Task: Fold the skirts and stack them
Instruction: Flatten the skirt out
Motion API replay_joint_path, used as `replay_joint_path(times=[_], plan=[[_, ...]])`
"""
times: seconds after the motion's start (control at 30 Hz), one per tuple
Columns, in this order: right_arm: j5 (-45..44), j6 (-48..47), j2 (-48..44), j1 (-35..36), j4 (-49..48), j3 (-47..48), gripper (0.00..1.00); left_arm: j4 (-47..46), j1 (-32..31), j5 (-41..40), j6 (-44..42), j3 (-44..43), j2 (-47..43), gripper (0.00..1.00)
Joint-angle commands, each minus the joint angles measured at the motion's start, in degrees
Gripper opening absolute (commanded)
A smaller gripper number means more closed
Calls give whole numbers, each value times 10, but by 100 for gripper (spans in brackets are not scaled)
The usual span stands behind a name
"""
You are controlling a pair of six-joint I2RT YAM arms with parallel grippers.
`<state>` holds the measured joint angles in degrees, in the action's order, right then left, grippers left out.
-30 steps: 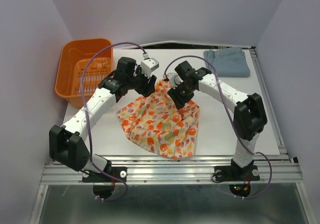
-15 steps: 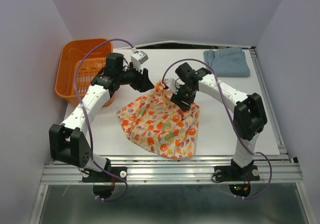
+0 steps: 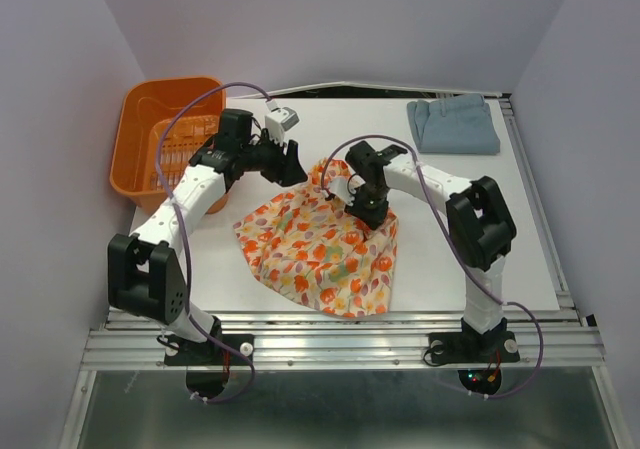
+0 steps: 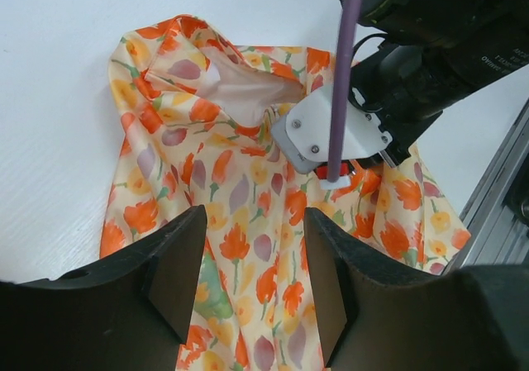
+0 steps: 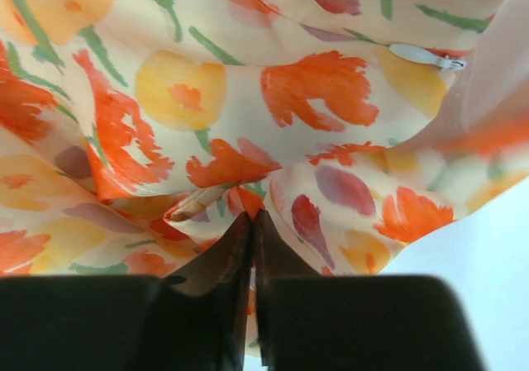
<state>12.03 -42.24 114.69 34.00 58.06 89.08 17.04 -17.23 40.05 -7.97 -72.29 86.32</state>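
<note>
The raised edge of the skirt's waist opening lies below my left gripper and to its right in the top view: I need to go across and down onto it.
A floral skirt [image 3: 320, 249], cream with orange tulips, lies rumpled on the white table in front of both arms. My right gripper [image 3: 358, 207] presses down on its upper right part, shut on a pinched fold of the skirt [image 5: 240, 193]. My left gripper [image 3: 292, 165] hovers open above the skirt's waist opening [image 4: 248, 94], nothing between its fingers [image 4: 178, 272]. A folded light blue skirt [image 3: 453, 123] lies at the back right of the table.
An orange plastic basket [image 3: 165, 139] stands at the back left, beside the left arm. The table's white mat [image 3: 480, 259] ends at a metal rail [image 3: 340, 334] along the front. Purple cables arch over both arms.
The left gripper stays open, hovering near the skirt's top edge. The right gripper dropped onto the fabric and shut on a fold.
</note>
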Motion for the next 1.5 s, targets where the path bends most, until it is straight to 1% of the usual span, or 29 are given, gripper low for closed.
replay_joint_path(times=[0.0,0.13,0.2,0.23,0.37,0.53,0.6,0.67,0.73,0.8,0.83,0.93,0.97,1.07,1.17,1.3,1.47], plan=[[7,-3,-17,0,7,4,1,-10,2,-6,11,-23,1,59],[13,46,-60,0,-9,40,1,-34,2,-54,36,-26,13,59],[8,65,-97,0,-29,53,1,-49,2,-76,49,-29,22,60],[5,85,-111,0,-40,54,1,-57,2,-83,64,-28,23,60],[-13,116,-179,-6,-101,23,1,-111,-10,-104,98,-12,31,62],[-36,150,-235,-16,-135,-7,1,-118,-67,-174,134,-39,71,64],[-49,156,-248,-17,-149,-14,1,-119,-83,-183,148,-50,91,63],[-55,164,-259,-17,-152,-26,1,-118,-111,-219,160,-55,106,63],[-55,168,-265,-17,-153,-35,1,-117,-123,-229,170,-60,127,62],[-52,171,-272,-17,-153,-40,1,-115,-135,-258,186,-67,147,57],[-53,172,-274,-17,-152,-44,1,-112,-137,-276,189,-70,153,53],[-51,176,-279,-17,-153,-48,1,-105,-137,-316,194,-84,174,47],[-49,177,-279,-17,-153,-50,1,-98,-137,-341,193,-87,183,46],[-49,180,-281,-17,-152,-51,1,-89,-137,-378,189,-102,199,47],[-51,182,-283,-22,-152,-51,1,-77,-137,-376,184,-108,213,47],[-53,182,-285,-22,-152,-46,1,-80,-138,-350,184,-96,230,48],[-53,185,-289,-27,-152,-42,1,-90,-137,-309,186,-87,233,54]])
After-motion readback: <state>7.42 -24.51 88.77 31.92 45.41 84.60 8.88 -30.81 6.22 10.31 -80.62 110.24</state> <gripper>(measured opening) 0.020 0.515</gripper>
